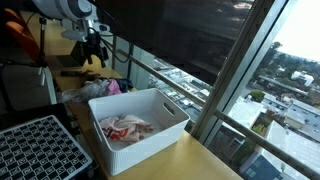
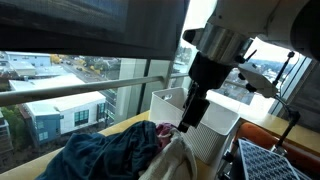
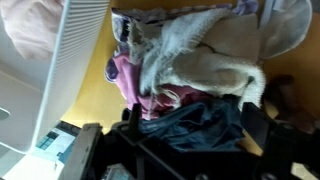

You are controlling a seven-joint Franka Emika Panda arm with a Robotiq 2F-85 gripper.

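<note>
My open gripper moves down into the heap next, onto the pink cloth's edge beside the dark blue garment, because several clothes meet there below its spread fingers.
My gripper stands open over a heap of clothes, its two black fingers wide apart. A dark blue garment lies below them; the fingers do not touch it. Beyond it lie a white fluffy cloth and a pink cloth. In both exterior views the gripper hangs well above the heap, with the blue garment and white cloth under it. A white slatted basket beside the heap holds pink and white clothes.
A black-and-white checkered board sits next to the basket on the wooden tabletop. The basket's wall runs along the heap's side. Large windows with a railing border the table.
</note>
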